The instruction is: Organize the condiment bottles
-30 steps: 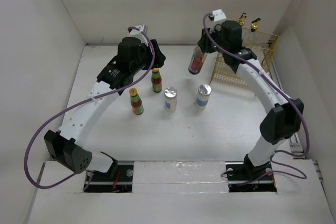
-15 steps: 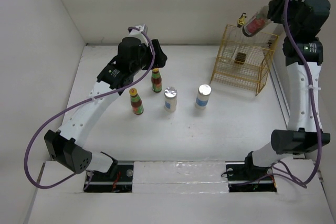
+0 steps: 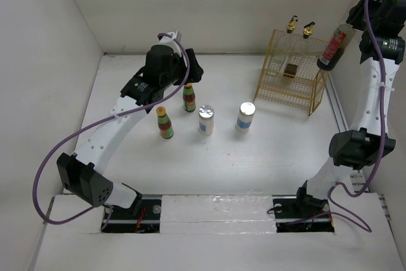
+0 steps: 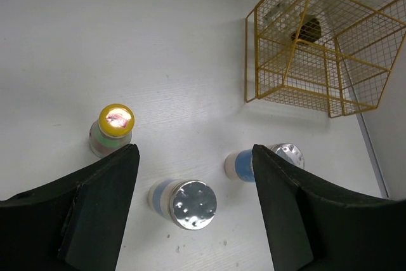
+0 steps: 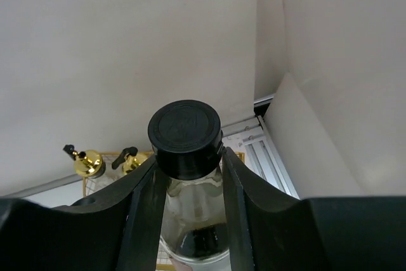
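Next, my right gripper carries the black-capped clear bottle point(image 3: 333, 47) over the yellow wire rack and lowers it inside to release. The rack has free room beside the dark object.
My left gripper point(image 3: 192, 74) is open and empty, hovering over the table; its wrist view point(image 4: 195, 179) looks down on two white silver-lidded shakers point(image 4: 188, 202) point(image 4: 274, 160) and a sauce bottle's yellow cap point(image 4: 113, 125). Two red-labelled sauce bottles point(image 3: 188, 98) point(image 3: 165, 123) and the shakers point(image 3: 206, 120) point(image 3: 245, 116) stand mid-table. My right gripper point(image 3: 353, 25) is shut on a black-capped clear bottle point(image 3: 333, 47) with a red label, held high beside the yellow wire rack's right end. In the right wrist view point(image 5: 187, 157) its black cap point(image 5: 185, 129) sits between the fingers.
The yellow wire rack point(image 3: 315, 80) stands at the back right, a dark object inside it. Two gold-topped bottles point(image 3: 291, 25) point(image 3: 307, 28) stand in it. White walls enclose the table on the left, back and right.
My right arm has swung the black-capped bottle from left of the rack, up and over to the rack's right end near the wall. The left arm has barely moved.
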{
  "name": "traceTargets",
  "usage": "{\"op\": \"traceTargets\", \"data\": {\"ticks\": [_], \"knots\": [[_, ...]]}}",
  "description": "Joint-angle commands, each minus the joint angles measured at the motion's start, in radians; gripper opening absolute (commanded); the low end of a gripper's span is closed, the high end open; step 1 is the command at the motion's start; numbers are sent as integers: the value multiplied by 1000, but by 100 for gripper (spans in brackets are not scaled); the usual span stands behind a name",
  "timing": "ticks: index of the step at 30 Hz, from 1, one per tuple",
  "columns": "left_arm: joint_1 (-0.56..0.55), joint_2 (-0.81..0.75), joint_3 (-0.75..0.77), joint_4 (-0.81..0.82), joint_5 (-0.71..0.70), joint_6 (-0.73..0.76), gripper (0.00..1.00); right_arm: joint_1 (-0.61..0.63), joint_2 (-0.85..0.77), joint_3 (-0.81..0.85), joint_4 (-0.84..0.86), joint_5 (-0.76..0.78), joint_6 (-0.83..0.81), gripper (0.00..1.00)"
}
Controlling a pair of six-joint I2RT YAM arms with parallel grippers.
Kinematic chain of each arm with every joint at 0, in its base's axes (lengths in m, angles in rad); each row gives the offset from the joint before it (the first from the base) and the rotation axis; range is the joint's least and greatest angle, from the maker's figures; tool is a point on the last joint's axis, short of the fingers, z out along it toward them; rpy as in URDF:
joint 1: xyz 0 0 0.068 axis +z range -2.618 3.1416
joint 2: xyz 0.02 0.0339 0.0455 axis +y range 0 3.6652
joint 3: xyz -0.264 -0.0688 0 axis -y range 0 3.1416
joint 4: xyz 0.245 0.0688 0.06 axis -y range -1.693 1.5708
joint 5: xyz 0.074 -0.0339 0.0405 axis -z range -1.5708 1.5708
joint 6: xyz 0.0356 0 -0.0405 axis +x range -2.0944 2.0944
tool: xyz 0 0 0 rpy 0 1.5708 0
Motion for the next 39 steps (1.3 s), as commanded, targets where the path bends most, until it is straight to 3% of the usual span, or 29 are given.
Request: {"op": "traceTargets", "data": {"ticks": [1, 15, 28, 32, 39], "knots": [[1, -10, 19, 30, 13, 5, 68, -2, -10, 121, 153, -23, 31, 0], [1, -10, 10, 30, 13, 5, 68, -2, 156, 216, 259, -14, 31, 0], [1, -19, -13, 21, 13, -13, 68, -2, 213, 227, 361, 33, 71, 0], [1, -19, -13, 21, 4, -22, 68, -2, 213, 169, 371, 44, 71, 0], [1, -19, -22, 30, 4, -22, 68, 37, 141, -101, 426, 44, 23, 0]]}}
